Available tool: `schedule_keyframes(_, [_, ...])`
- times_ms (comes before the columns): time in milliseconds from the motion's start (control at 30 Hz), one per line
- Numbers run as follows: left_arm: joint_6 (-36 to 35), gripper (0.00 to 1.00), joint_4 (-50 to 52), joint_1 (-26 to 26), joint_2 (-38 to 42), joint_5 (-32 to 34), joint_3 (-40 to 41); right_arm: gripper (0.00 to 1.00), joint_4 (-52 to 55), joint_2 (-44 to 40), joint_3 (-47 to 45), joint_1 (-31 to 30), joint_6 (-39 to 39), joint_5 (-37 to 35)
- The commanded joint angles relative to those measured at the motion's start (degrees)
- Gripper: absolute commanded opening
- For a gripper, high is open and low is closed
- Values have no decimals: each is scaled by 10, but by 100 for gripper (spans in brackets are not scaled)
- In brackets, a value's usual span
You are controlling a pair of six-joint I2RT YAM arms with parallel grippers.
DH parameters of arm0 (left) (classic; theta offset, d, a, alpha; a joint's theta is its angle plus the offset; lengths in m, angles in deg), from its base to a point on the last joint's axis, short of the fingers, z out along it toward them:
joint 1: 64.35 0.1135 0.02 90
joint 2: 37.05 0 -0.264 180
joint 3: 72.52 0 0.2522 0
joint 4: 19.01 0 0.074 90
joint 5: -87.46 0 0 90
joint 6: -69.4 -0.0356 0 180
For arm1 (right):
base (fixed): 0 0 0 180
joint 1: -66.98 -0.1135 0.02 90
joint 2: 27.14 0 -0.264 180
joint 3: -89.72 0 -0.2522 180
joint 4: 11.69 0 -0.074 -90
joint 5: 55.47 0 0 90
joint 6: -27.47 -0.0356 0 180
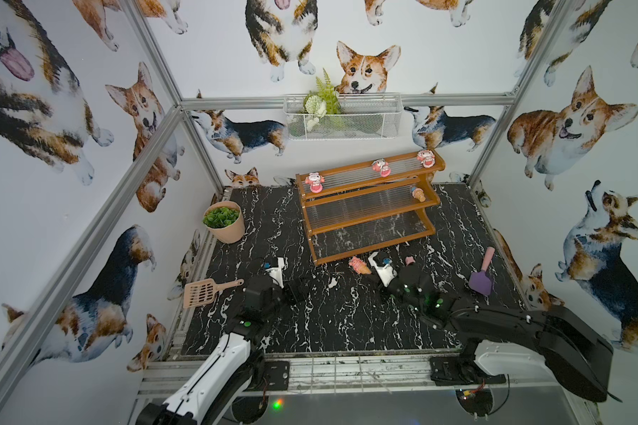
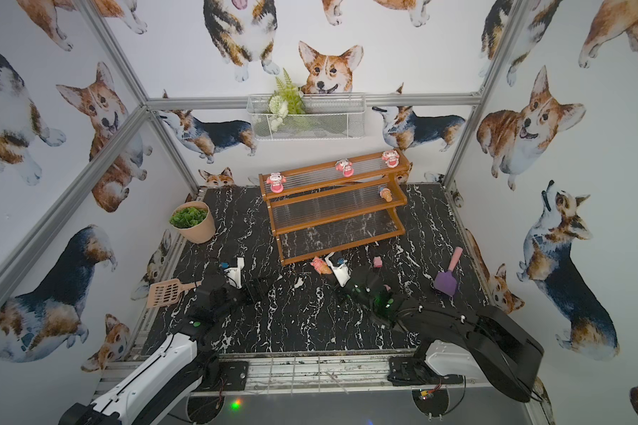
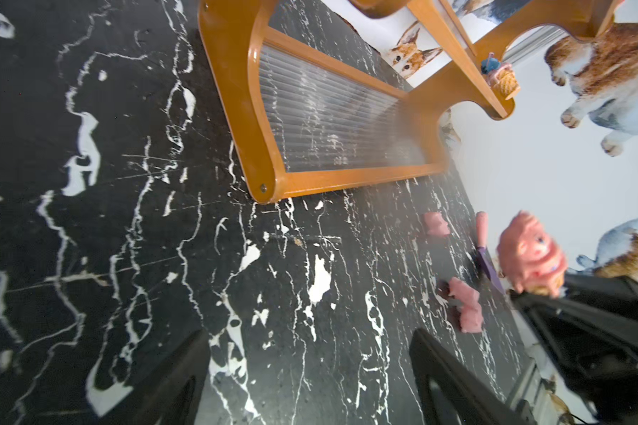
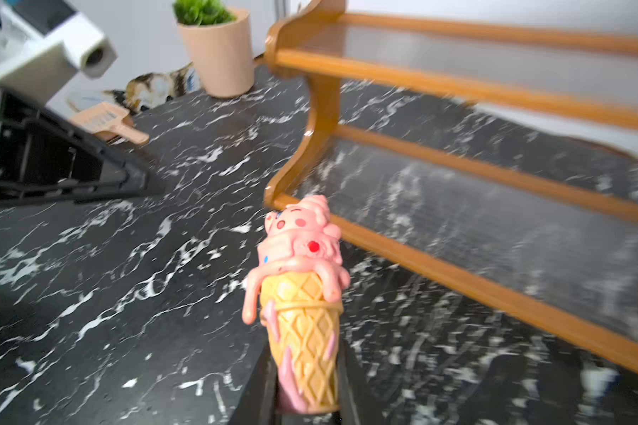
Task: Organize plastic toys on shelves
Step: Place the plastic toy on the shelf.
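My right gripper will next lift the pink cone [image 1: 360, 265] up and outward, then let go of it on the bare part of the middle shelf [image 1: 383, 202] next to the second cone.
My right gripper [image 4: 304, 368] is shut on a pink ice-cream cone [image 4: 302, 294], gripping its tan cone, just in front of the shelves' [image 1: 369, 249] lowest tier near its left end. In both top views that cone [image 1: 360, 265] [image 2: 320, 265] shows there. Three dolls [image 1: 314, 182] [image 1: 381, 167] [image 1: 426, 158] stand on the top tier. A second cone [image 1: 418, 193] lies on the middle tier. Pink pig blobs [image 3: 436, 223] [image 3: 465, 294] lie on the table right of the held cone. My left gripper [image 3: 310, 353] hangs open and empty over bare marble.
A potted plant [image 1: 224, 222] stands at the back left. The beige scoop [image 1: 203, 292] lies at the left edge and the purple scoop [image 1: 481, 281] at the right. A white wire basket [image 1: 343, 116] hangs on the back wall above the shelves.
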Motion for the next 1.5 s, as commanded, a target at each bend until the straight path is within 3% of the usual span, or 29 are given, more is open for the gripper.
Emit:
schedule_keyframes(0, [11,88,-73,-34,-14,-30,-1,17,61,-74,7,73,37,-19])
schedule_keyframes(133, [-3,88,-81,-122,-30,28,-7,18,87,-86,51,161,38,10])
schedule_keyframes(267, [-4,88,-103,-176,-59,60,-10,18,93,-24,119,209,50,31])
schedule_keyframes(467, [3,88,-112,-182,-59,61,-3,19,87,107,215,231,51,36])
schedule_keyframes(800, [-6,89,-36,-183,21,82,1,21,89,262,332,233,36,32])
schedule_keyframes(1067, [-4,89,-23,-183,37,84,3,23,91,329,379,233,1,19])
schedule_keyframes(1467, [-4,89,-12,-182,54,87,6,28,106,357,410,231,-20,9])
